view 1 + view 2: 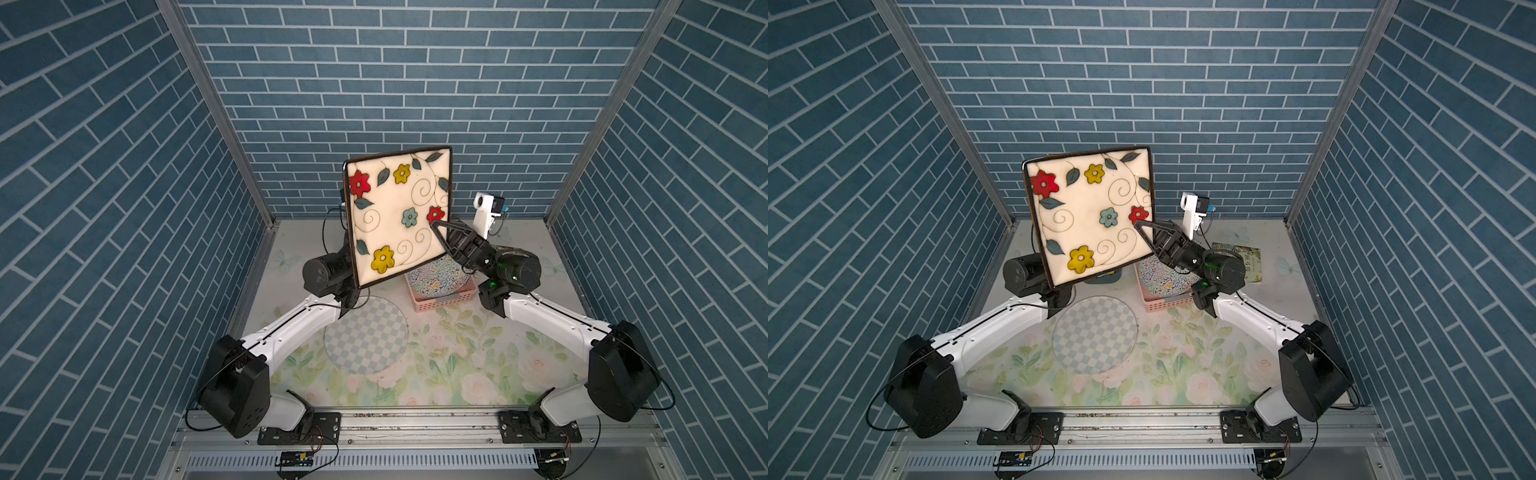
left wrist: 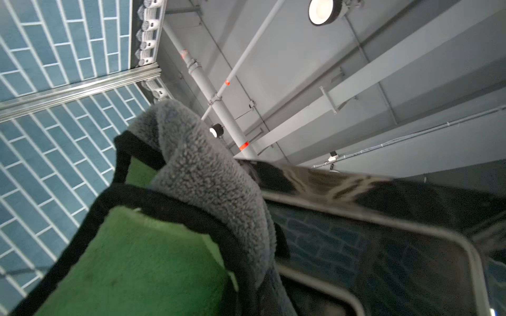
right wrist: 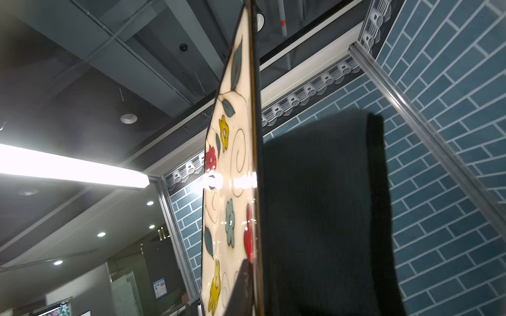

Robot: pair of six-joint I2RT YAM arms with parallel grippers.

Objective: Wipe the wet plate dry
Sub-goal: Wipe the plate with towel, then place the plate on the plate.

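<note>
The checkered round plate (image 1: 366,336) lies empty below my right gripper. Next, the right gripper moves down, tilts the square plate flat onto it and releases.
In both top views a square cream plate (image 1: 395,216) (image 1: 1088,216) with painted flowers is held upright above the table. My right gripper (image 1: 436,226) (image 1: 1139,224) is shut on the plate's right edge. The right wrist view shows the plate (image 3: 232,191) edge-on, with one dark finger (image 3: 243,287) on its painted face. My left gripper is hidden behind the plate in both top views. In the left wrist view my left gripper (image 2: 208,191) is shut on a grey fleece cloth (image 2: 197,164), which lies against the plate's dark underside (image 2: 383,260).
A pink basket (image 1: 444,302) holding a patterned round plate (image 1: 436,278) stands below the right gripper. A checkered round plate (image 1: 365,334) lies on the floral table under the left arm (image 1: 299,320). Blue brick walls close three sides.
</note>
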